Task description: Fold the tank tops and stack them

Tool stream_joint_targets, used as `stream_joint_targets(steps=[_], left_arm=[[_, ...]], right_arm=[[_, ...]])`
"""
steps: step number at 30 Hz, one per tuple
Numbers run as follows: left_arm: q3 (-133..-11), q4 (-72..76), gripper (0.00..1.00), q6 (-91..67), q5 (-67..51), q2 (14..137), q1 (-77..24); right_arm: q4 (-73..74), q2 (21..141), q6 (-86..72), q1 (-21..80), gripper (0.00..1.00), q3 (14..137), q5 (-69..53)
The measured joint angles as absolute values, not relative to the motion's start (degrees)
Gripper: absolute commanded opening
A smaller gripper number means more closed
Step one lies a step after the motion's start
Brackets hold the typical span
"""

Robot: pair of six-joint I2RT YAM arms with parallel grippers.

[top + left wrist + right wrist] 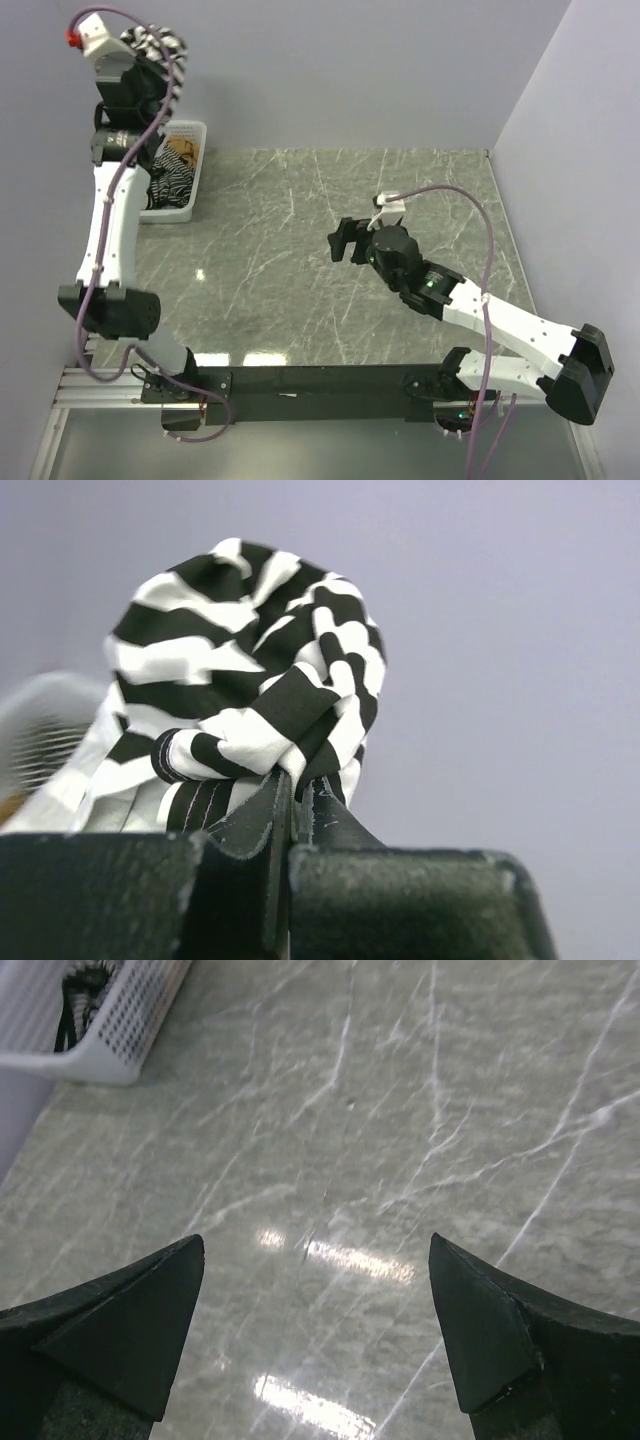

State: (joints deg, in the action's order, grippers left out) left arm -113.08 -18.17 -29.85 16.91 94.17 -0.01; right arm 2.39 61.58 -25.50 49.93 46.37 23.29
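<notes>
The middle of the table is bare, so the left gripper will swing toward the right in the top view next and let go of the tank top while still high above the table.
The black-and-white striped tank top (250, 670) is bunched up and pinched between the tips of my left gripper (297, 785), which is shut on it. In the top view this gripper (148, 62) is raised high at the back left, and the tank top (165, 45) trails down from it towards the white mesh basket (192, 200). More striped fabric (176, 168) lies inside the basket. My right gripper (345, 240) hovers over the middle of the table, open with nothing between its fingers (150, 1310). I see a tan-brown piece of clothing in the basket too.
The grey marble table (300, 280) spreads between the arms. The basket (110, 1030) stands at the table's back left corner, against the left wall. Walls close off the back and both sides.
</notes>
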Motion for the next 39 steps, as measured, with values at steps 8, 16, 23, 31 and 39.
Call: stream_joint_targets(steps=[8,16,23,31,39], left_arm=[[-98.26,-9.47,0.01,-32.53,18.70,79.75,-21.89],[-73.47,-5.54,0.68,-43.31,20.29,81.58,-32.27],[-63.96,-8.25,0.62,-50.26,19.75,85.08,-30.96],[-54.98,-7.09,0.55,-52.36,17.12,83.24,-30.13],[-71.66,-8.60,0.50,-42.02,11.88,104.44,-25.08]], right_arm=[[6.68,53.04,-25.61,46.89,0.98,47.31,28.23],[11.11,42.52,-28.05,45.71,1.00,42.59,31.79],[13.13,46.63,-31.79,45.69,0.97,35.90,29.50],[9.13,61.67,-34.06,46.11,0.86,35.79,23.64],[4.40,70.00,-37.17,46.89,0.83,38.46,21.56]])
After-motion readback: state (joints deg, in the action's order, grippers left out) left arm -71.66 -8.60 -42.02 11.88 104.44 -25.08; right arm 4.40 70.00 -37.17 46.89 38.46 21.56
